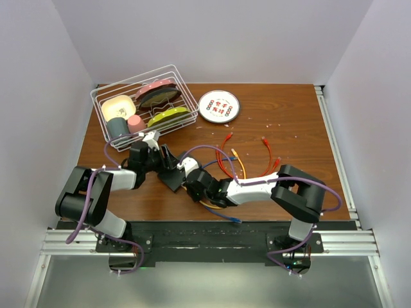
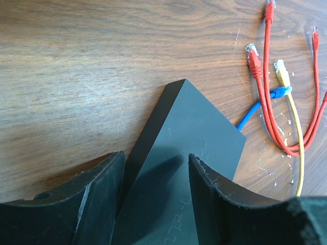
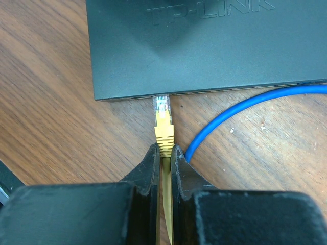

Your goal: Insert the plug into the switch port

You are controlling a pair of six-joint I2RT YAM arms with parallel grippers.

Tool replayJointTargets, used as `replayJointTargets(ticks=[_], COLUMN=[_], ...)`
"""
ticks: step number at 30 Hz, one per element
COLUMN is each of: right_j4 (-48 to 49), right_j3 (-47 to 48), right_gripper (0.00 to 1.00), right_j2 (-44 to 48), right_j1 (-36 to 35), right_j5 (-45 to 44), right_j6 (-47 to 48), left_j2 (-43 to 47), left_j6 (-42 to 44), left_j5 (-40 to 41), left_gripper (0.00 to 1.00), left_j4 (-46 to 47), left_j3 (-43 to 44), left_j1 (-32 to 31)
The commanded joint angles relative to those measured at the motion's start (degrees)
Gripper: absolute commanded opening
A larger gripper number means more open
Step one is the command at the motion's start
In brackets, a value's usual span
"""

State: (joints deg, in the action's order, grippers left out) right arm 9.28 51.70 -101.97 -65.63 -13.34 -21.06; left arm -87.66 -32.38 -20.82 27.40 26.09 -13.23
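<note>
The plug tip in my right gripper is still exposed. I need to push it to the left in the top view into the socket edge (image 1: 181, 185) (image 3: 162, 95) next and let it go.
The flat black switch (image 1: 172, 181) lies on the wooden table between both grippers. In the left wrist view, my left gripper (image 2: 156, 158) holds the switch (image 2: 194, 127) at one end, with one finger against its side edge and the other fingertip on its top face. My right gripper (image 3: 164, 148) is shut on the yellow plug (image 3: 164, 122), just behind its boot. The plug's clear tip touches the switch's (image 3: 204, 46) socket edge near its left end. The sockets themselves are hidden. My right gripper (image 1: 191, 181) sits right of the switch in the top view.
A blue cable (image 3: 240, 109) curves along the switch's front edge. Loose red cables (image 1: 225, 157) and a yellow cable (image 1: 239, 165) lie right of the grippers. A white patterned plate (image 1: 219, 106) and a wire dish rack (image 1: 103, 96) stand at the back.
</note>
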Motion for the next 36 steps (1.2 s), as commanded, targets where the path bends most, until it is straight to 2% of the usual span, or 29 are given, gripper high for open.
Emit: replayJointTargets(ticks=[1, 22, 28, 36], right_j4=[4.87, 6.72, 6.19, 6.1], right_j3=[1.56, 6.21, 7.01, 8.76], right_gripper=[0.0, 0.0, 0.0, 0.0], right_j2=[-0.59, -4.63, -5.78, -6.4], right_j1=[-0.21, -0.29, -0.29, -0.12], right_j5=[-1.68, -2.13, -2.04, -2.56], right_j6=[-1.35, 1.28, 1.37, 1.37], left_j2=[-1.55, -1.29, -1.2, -0.94], left_j6=[-1.11, -1.19, -1.28, -2.42], left_j5=[-2.47, -4.76, -5.72, -8.1], left_gripper=[0.58, 0.56, 0.52, 0.42], left_j4=[-2.09, -0.85, -0.94, -0.68], left_j3=[-2.0, -5.26, -5.78, -7.19], left_j1=[-0.13, -0.13, -0.13, -0.21])
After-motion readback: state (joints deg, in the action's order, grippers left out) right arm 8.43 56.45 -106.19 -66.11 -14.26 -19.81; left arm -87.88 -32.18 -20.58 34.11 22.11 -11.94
